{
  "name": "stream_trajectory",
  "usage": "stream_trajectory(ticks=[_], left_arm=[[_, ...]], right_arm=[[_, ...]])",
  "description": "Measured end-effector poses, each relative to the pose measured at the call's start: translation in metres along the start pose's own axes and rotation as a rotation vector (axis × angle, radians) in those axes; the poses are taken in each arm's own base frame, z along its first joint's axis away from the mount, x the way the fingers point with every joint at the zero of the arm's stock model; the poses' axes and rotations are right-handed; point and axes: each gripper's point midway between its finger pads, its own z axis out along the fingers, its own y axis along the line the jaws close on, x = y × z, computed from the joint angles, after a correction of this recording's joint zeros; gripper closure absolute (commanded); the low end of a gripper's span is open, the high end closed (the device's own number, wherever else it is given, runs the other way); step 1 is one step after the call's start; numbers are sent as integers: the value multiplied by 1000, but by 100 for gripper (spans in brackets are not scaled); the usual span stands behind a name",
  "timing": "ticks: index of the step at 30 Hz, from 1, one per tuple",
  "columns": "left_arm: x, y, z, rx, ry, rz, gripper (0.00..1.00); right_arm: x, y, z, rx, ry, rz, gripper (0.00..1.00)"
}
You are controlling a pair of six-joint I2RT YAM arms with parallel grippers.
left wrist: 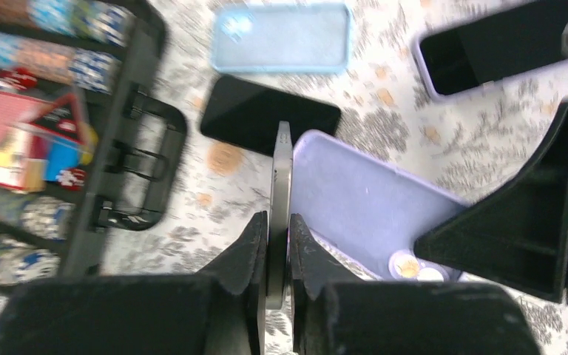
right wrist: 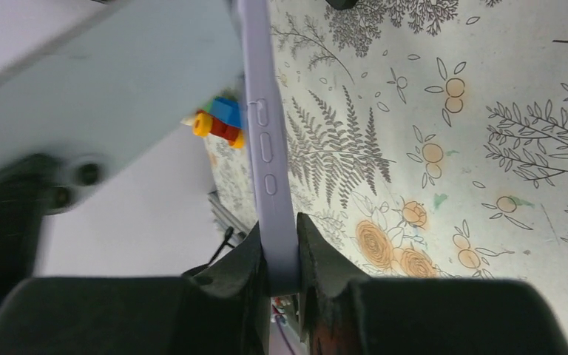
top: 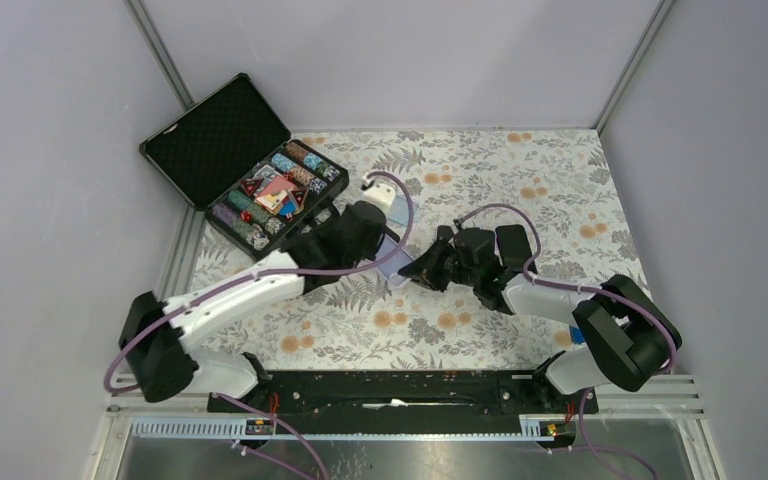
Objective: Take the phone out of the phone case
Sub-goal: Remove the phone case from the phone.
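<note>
Next, my right gripper brings the lavender case down and toward the left in the top view, onto open cloth (top: 372,268) beside the bare black phone, since the case is empty.
My left gripper (left wrist: 279,222) is shut on the thin grey edge of the phone (left wrist: 280,166), held edge-on above the table. Right beside it is the lavender phone case (left wrist: 355,200), its hollow inside facing the phone, the camera hole showing the table through it. My right gripper (right wrist: 281,229) is shut on the case's side rim (right wrist: 268,140), by the button bumps. In the top view both grippers meet at mid-table, left (top: 388,250) and right (top: 415,268), with the case (top: 396,264) between them.
An open black poker-chip case (top: 250,170) stands at the back left. In the left wrist view a bare black phone (left wrist: 266,115), a light blue case (left wrist: 281,37) and another phone in a lavender case (left wrist: 488,52) lie on the flowered tablecloth (top: 520,180).
</note>
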Motion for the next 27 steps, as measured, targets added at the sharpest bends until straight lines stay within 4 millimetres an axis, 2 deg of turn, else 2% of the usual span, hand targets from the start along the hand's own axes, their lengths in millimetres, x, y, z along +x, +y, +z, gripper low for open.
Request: stream_trajectory(ticks=[2,5,7,10,12,15,21,24,27], left_arm=[[-18,15,-17,-38,-67,-10,100],[-45,39,-48,-91,-184,-38,100],[-61,60,-68,-153,-256,-62,100],[-77,85,-91,-230,-340,-108,100],[-79,94,-99,-258,-363,-120,100],[-70,100,-101,-287,-352,-111,100],[-53,103,-100,-296,-315,-84,100],[-50,105,-103,-294,-315,-81,100],[-46,104,-101,-285,-303,-50,100]], right_arm=[[4,-2,2,23,-3,-56,100],[12,14,8,-7,6,-133,100],[16,20,18,-10,17,-160,100],[20,15,41,19,35,-170,100],[22,8,53,41,47,-166,100],[23,3,66,65,57,-154,100],[14,15,97,51,51,-130,94],[12,15,110,55,48,-114,80],[10,9,120,72,49,-94,52]])
